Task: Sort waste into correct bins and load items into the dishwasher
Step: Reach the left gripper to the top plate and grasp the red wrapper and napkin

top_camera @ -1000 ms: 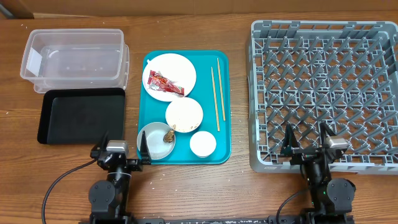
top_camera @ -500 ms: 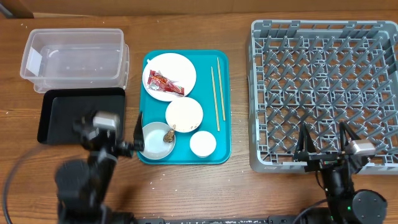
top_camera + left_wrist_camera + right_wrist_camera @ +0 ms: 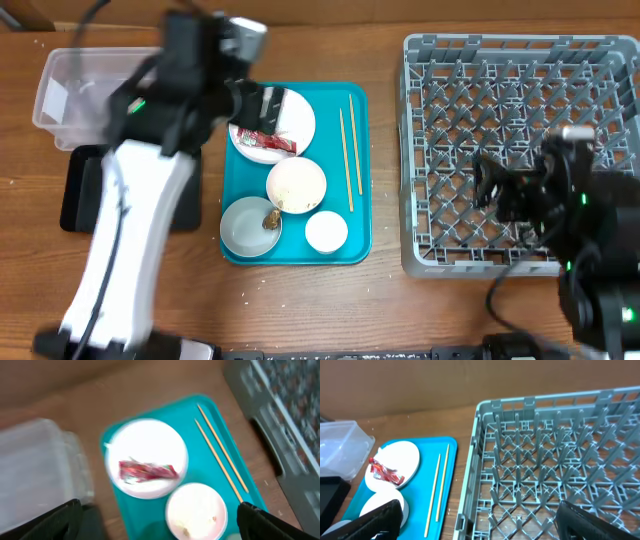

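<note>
My left gripper moves from above the plate's edge down onto the red wrapper (image 3: 268,142) next, because the wrapper lies on the plate beneath my open fingers.
A red snack wrapper (image 3: 268,142) lies on a round white plate (image 3: 292,112) on the teal tray (image 3: 356,240). On the tray are also a white bowl (image 3: 296,184) with crumbs, a greyish bowl (image 3: 248,228) with a brown scrap, a small white cup (image 3: 326,231) and two chopsticks (image 3: 347,150). My left gripper (image 3: 262,105) hangs open and empty above the plate's left edge. The left wrist view shows the wrapper (image 3: 148,470) below it, between wide-open jaws (image 3: 160,507). My right gripper (image 3: 500,190) is open and empty over the grey dish rack (image 3: 480,80). A white tissue lies on the plate with the wrapper.
The clear tub (image 3: 70,90) stands at the back left, partly hidden by my left arm, with the black tray (image 3: 80,195) in front of it. In the right wrist view the rack (image 3: 555,460) fills the right side and the chopsticks (image 3: 437,485) lie left of it.
Both arms rose from the table's front edge. The left arm swung back and right to above the plate. The right arm moved up over the rack's front part.
</note>
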Available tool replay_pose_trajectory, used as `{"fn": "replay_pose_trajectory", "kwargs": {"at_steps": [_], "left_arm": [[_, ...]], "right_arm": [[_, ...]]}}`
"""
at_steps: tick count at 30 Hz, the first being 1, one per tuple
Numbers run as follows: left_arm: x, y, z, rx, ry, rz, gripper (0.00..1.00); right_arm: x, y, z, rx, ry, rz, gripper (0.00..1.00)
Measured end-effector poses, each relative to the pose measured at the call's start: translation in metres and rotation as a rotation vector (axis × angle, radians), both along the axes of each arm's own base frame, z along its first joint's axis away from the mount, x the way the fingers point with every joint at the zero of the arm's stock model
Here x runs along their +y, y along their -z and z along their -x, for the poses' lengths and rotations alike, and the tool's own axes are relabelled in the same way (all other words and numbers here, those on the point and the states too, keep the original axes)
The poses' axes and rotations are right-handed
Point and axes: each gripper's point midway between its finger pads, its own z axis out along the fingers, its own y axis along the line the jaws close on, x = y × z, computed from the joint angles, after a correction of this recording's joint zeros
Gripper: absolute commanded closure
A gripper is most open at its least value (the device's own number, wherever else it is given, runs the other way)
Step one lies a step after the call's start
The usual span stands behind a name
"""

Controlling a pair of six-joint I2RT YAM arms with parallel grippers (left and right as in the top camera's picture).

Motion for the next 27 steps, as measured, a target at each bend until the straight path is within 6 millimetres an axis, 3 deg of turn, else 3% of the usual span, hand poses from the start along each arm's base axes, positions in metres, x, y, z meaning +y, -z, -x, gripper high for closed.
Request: {"fn": "replay_pose_trajectory", "kwargs": {"at_steps": [5, 9, 10, 11, 14, 16, 19, 22, 25, 27], "left_arm": [[-0.042, 0.076, -0.015, 0.218, 0.101, 0.046, 0.00], [-0.056, 0.100, -0.027, 0.260, 0.128, 0.092, 0.00], [-0.057, 0.102, -0.032, 0.255, 0.118, 0.102, 0.06], [-0.056, 0.105, -0.035, 0.261, 0.096, 0.111, 0.10], [-0.033, 0.114, -0.048, 0.282, -0.094, 0.128, 0.11], [-0.003, 0.132, -0.061, 0.317, -0.307, 0.138, 0.10], [0.018, 0.163, -0.073, 0.358, -0.460, 0.134, 0.09], [0.021, 0.205, -0.076, 0.428, -0.520, 0.101, 0.04], [0.021, 0.254, -0.075, 0.504, -0.556, 0.054, 0.06], [0.021, 0.266, -0.074, 0.524, -0.562, 0.042, 0.11]], "right_arm": [[0.005, 0.029, -0.017, 0.132, -0.020, -0.009, 0.00], [0.007, 0.042, -0.014, 0.193, -0.031, -0.016, 0.00], [0.007, 0.043, -0.013, 0.200, -0.031, -0.017, 0.00], [0.007, 0.043, -0.013, 0.201, -0.033, -0.018, 0.00], [0.008, 0.044, -0.011, 0.208, -0.037, -0.021, 0.00], [0.009, 0.047, -0.009, 0.221, -0.042, -0.025, 0.00], [0.010, 0.049, -0.006, 0.237, -0.046, -0.028, 0.00], [0.011, 0.051, -0.004, 0.247, -0.051, -0.031, 0.00], [0.011, 0.052, -0.004, 0.255, -0.052, -0.032, 0.00], [0.011, 0.054, -0.005, 0.262, -0.052, -0.032, 0.00]]}}
